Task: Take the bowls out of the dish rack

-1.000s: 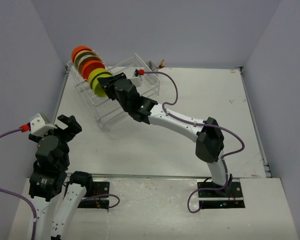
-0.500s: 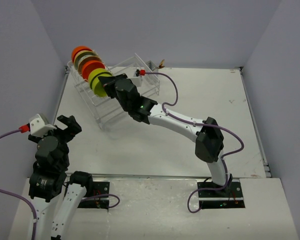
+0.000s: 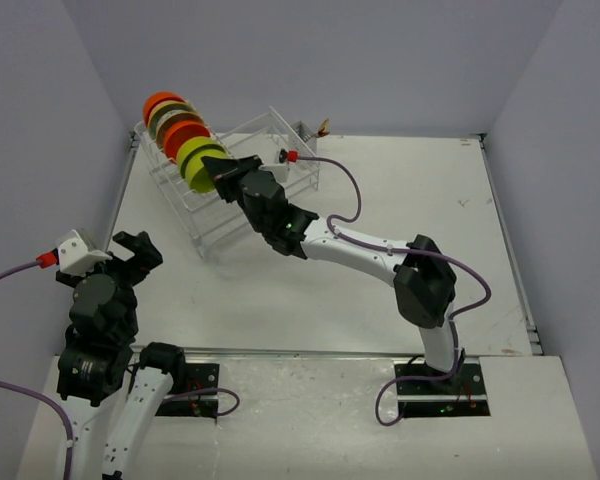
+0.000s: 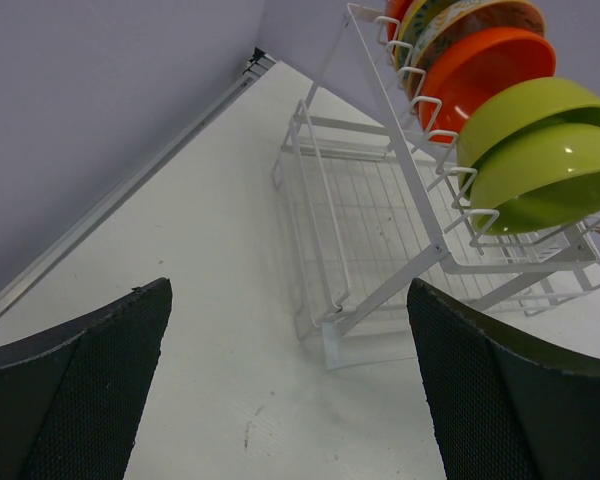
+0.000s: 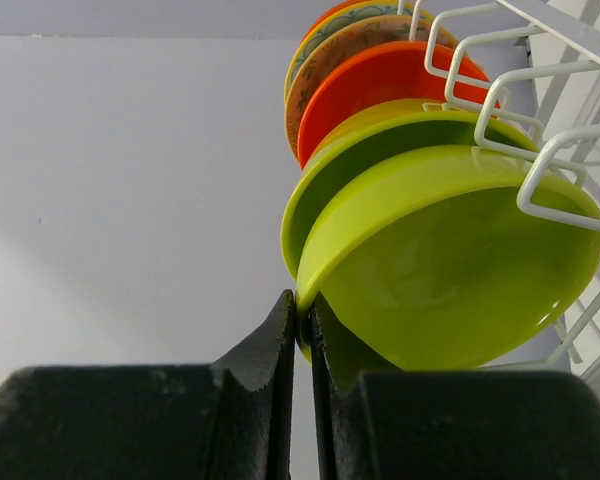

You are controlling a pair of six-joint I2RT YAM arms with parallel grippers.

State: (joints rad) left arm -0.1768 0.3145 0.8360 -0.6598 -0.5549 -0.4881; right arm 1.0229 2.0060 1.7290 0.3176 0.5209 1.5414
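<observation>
The robot's right gripper needs to raise the bowl off the wires of the dish rack, move across, go down and let go, because the tabletop is clear to the right of the dish rack in the top view.
The dish rack [image 3: 242, 180] stands at the table's far left and also shows in the left wrist view [image 4: 380, 250]. Several bowls stand on edge in a row along its upper rail: orange-red [image 3: 162, 103], patterned, orange-red [image 3: 183, 135], then two lime-green ones [image 3: 198, 160]. My right gripper [image 3: 218, 170] is shut on the rim of the nearest lime-green bowl [image 5: 460, 270], which still sits between the tines. My left gripper [image 3: 115, 252] is open and empty, held above the table's near left, well short of the rack.
Grey walls close in the table at the left and back. A small brown object [image 3: 323, 127] lies at the back edge behind the rack. The right arm's purple cable [image 3: 345, 180] loops over the rack's right end.
My right gripper has turned and shifted slightly at the rack, its cable plug moving right, still gripping the lime-green bowl. The left arm has stayed still.
</observation>
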